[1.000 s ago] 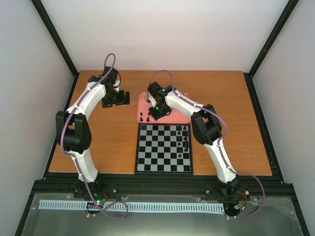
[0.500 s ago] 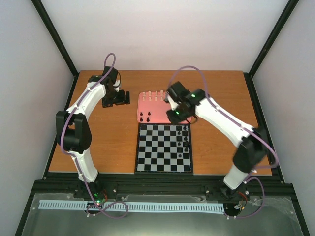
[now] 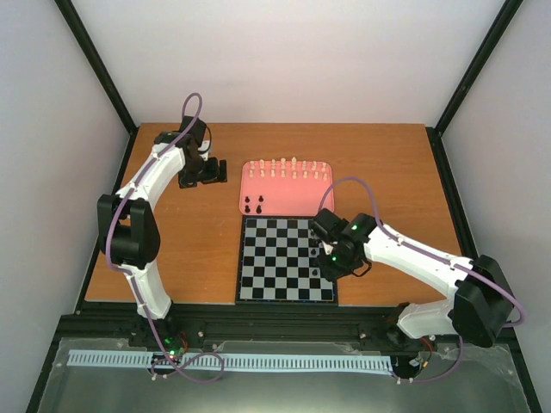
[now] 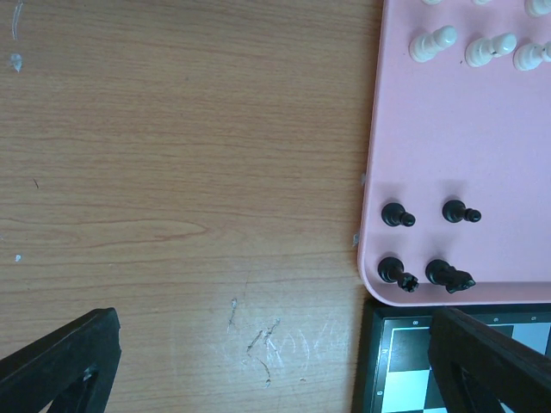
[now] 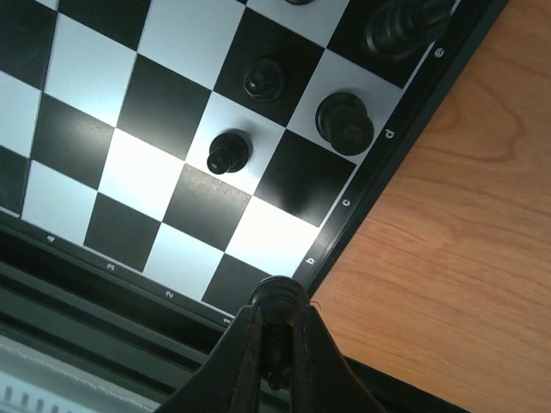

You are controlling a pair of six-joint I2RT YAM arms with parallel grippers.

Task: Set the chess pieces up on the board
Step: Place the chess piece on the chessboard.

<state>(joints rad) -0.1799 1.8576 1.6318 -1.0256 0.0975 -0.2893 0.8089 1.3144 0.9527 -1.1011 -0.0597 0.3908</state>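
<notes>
The right gripper moves outward and lowers its piece onto the dark border square marked c (image 5: 306, 179) next, which is empty beside another black piece.
The board (image 3: 275, 267) lies in front of the pink tray (image 3: 297, 196). My right gripper (image 3: 325, 268) hangs over the board's right side, shut on a black chess piece (image 5: 275, 297) held above the near right corner. Three other black pieces (image 5: 228, 153) (image 5: 264, 77) (image 5: 344, 122) stand on squares by the right border, with a taller one (image 5: 405, 26) beyond. On the tray (image 4: 465, 138) remain several black pieces (image 4: 396, 215) and a row of white pieces (image 3: 284, 165) (image 4: 430, 41). My left gripper (image 4: 275, 370) is open above bare table, left of the tray.
The left arm (image 3: 155, 172) reaches along the table's back left. The board's far left corner (image 4: 405, 361) sits just under the tray's edge. A black frame rail (image 3: 284, 323) borders the table's near edge. Bare wood (image 5: 465, 215) lies right of the board.
The right arm swung from the tray toward me and now hovers over the board's right side with a black piece in its jaws. The left arm stayed put.
</notes>
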